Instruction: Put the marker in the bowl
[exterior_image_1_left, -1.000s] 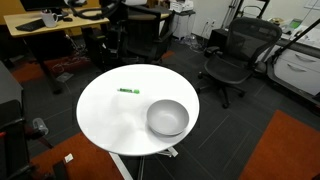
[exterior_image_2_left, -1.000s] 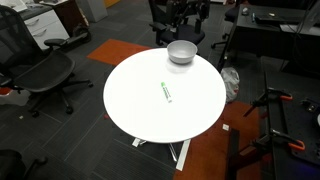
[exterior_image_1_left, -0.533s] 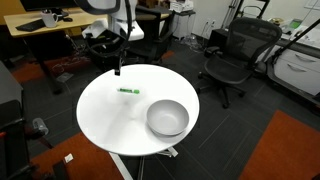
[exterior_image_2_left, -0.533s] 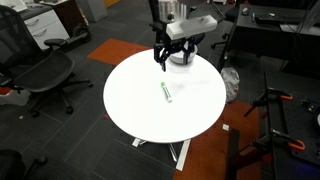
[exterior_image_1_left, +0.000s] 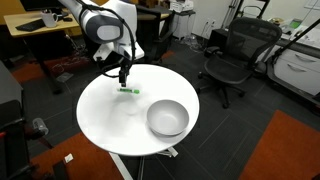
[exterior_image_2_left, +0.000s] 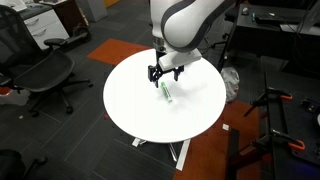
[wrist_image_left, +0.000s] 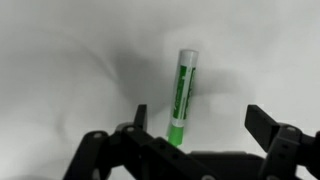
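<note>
Next, my gripper goes down around the marker's near end (exterior_image_1_left: 125, 90) (wrist_image_left: 177, 132) and closes, as that end lies below, between the open fingers.
The green marker (exterior_image_1_left: 129, 91) lies flat on the round white table (exterior_image_1_left: 110, 115), also seen in the other exterior view (exterior_image_2_left: 166, 93) and in the wrist view (wrist_image_left: 182, 95). My gripper (exterior_image_1_left: 123, 78) hangs just above the marker (exterior_image_2_left: 160, 74), jaws open and empty. In the wrist view the marker's near end lies between the two fingers (wrist_image_left: 203, 125), closer to the left finger, untouched. The grey bowl (exterior_image_1_left: 167, 118) sits on the table apart from the marker; in the other exterior view the arm hides it.
Black office chairs (exterior_image_1_left: 228, 60) (exterior_image_2_left: 40, 72) stand around the table. Desks with clutter (exterior_image_1_left: 50, 20) are behind. An orange carpet patch (exterior_image_1_left: 285, 150) lies on the floor. A tripod base (exterior_image_2_left: 270, 120) stands near the table.
The arm has entered and come down over the table, moving from above the table's far edge to just over the marker. The marker and bowl have not moved.
</note>
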